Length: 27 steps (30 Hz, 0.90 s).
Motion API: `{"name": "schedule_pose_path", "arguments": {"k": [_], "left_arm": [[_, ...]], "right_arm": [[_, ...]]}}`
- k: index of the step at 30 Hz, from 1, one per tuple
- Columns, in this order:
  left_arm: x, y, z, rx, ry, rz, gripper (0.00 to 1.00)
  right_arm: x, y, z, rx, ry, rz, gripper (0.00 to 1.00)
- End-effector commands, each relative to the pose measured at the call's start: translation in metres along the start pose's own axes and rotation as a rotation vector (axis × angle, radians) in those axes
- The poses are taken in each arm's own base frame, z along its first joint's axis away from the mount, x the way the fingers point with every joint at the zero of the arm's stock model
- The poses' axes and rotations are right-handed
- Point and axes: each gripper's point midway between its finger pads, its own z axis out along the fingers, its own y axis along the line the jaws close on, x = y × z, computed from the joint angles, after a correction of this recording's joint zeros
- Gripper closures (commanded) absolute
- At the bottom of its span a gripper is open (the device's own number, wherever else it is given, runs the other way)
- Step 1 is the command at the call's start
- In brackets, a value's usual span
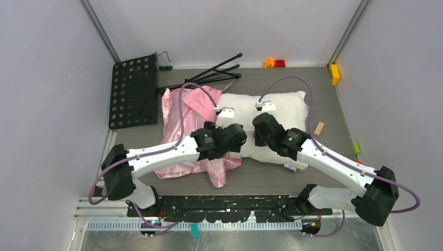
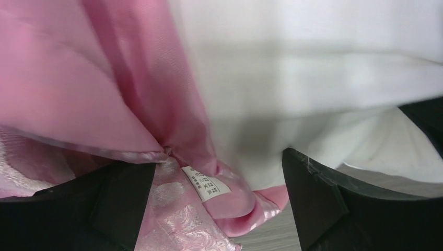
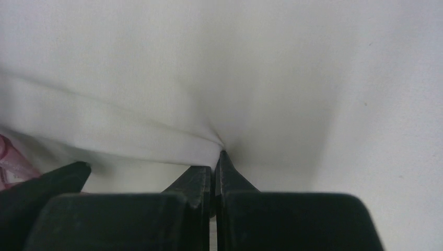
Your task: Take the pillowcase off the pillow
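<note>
Next I will draw my right gripper to the right in the top view, toward the pillow's bare end (image 1: 294, 112), and release the fold of the white pillow, with the pink pillowcase (image 1: 183, 125) still on one end of the pillow.
The pink satin pillowcase (image 1: 183, 125) lies bunched at the left end of the white pillow (image 1: 282, 112), which is mostly bare. My left gripper (image 1: 232, 137) is open over the pillowcase's edge. In the left wrist view the pink fabric (image 2: 172, 125) and its small white tag (image 2: 205, 183) lie between the spread fingers (image 2: 313, 204), with the pillow (image 2: 313, 68) behind. My right gripper (image 1: 259, 135) is shut, pinching a fold of the pillow's white cloth (image 3: 209, 141) at the pillow's near edge. The right wrist view is filled by the pillow (image 3: 271, 68).
A black perforated board (image 1: 133, 91) and a folded black stand (image 1: 214, 73) lie at the back left. Small coloured blocks sit at the back (image 1: 274, 63), at the right edge (image 1: 334, 73) and lower right (image 1: 356, 147). A tan piece (image 1: 318, 128) lies right of the pillow.
</note>
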Motion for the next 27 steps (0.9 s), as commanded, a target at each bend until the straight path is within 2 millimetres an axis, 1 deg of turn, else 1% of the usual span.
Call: {"name": "schedule_pose_path", "arguments": {"k": [1,3,6,8,10,12,13,15,17,18,19,20,21,22,23,24,25,27], "left_arm": [[-0.004,0.050,0.004,-0.094,-0.019,-0.118,0.11],[-0.002,0.077,0.001,-0.111,-0.027,-0.160,0.18],[-0.001,0.122,-0.004,-0.157,-0.046,-0.222,0.28],[0.001,0.153,-0.007,-0.203,-0.058,-0.268,0.32],[0.006,0.184,-0.010,-0.262,-0.066,-0.340,0.37],[0.016,0.214,-0.012,-0.328,-0.071,-0.419,0.41],[0.020,0.225,-0.014,-0.352,-0.081,-0.458,0.42],[0.021,0.243,-0.020,-0.373,-0.116,-0.540,0.43],[0.020,0.247,-0.020,-0.347,-0.139,-0.579,0.45],[0.018,0.245,-0.019,-0.319,-0.144,-0.581,0.48],[0.016,0.239,-0.016,-0.282,-0.144,-0.568,0.50],[0.009,0.229,-0.013,-0.221,-0.150,-0.552,0.53],[0.006,0.219,-0.010,-0.163,-0.144,-0.527,0.55],[0.003,0.206,-0.006,-0.095,-0.131,-0.508,0.56],[0.001,0.190,-0.004,-0.009,-0.105,-0.483,0.57],[-0.001,0.178,-0.002,0.051,-0.090,-0.470,0.59],[-0.001,0.168,0.001,0.098,-0.072,-0.464,0.61],[0.002,0.157,0.006,0.147,-0.037,-0.463,0.63]], "right_arm": [[-0.018,-0.014,-0.004,0.080,-0.088,0.076,1.00],[-0.020,-0.025,-0.006,0.128,-0.100,0.085,1.00],[-0.023,-0.040,-0.007,0.167,-0.104,0.106,1.00],[-0.027,-0.051,-0.008,0.191,-0.112,0.130,1.00],[-0.032,-0.067,-0.011,0.231,-0.129,0.167,1.00],[-0.038,-0.086,-0.016,0.275,-0.149,0.224,1.00],[-0.041,-0.096,-0.019,0.293,-0.157,0.257,1.00],[-0.047,-0.107,-0.026,0.291,-0.182,0.310,1.00],[-0.054,-0.105,-0.033,0.250,-0.210,0.323,1.00],[-0.057,-0.101,-0.036,0.226,-0.214,0.320,1.00],[-0.058,-0.095,-0.036,0.190,-0.206,0.310,1.00],[-0.059,-0.086,-0.037,0.144,-0.186,0.286,1.00],[-0.059,-0.075,-0.037,0.087,-0.158,0.262,0.96],[-0.057,-0.066,-0.036,0.040,-0.122,0.240,0.85],[-0.057,-0.056,-0.037,-0.003,-0.085,0.217,0.58],[-0.056,-0.047,-0.039,-0.051,-0.056,0.198,0.38],[-0.056,-0.039,-0.041,-0.093,-0.036,0.182,0.27],[-0.061,-0.024,-0.050,-0.159,-0.029,0.152,0.16]]}}
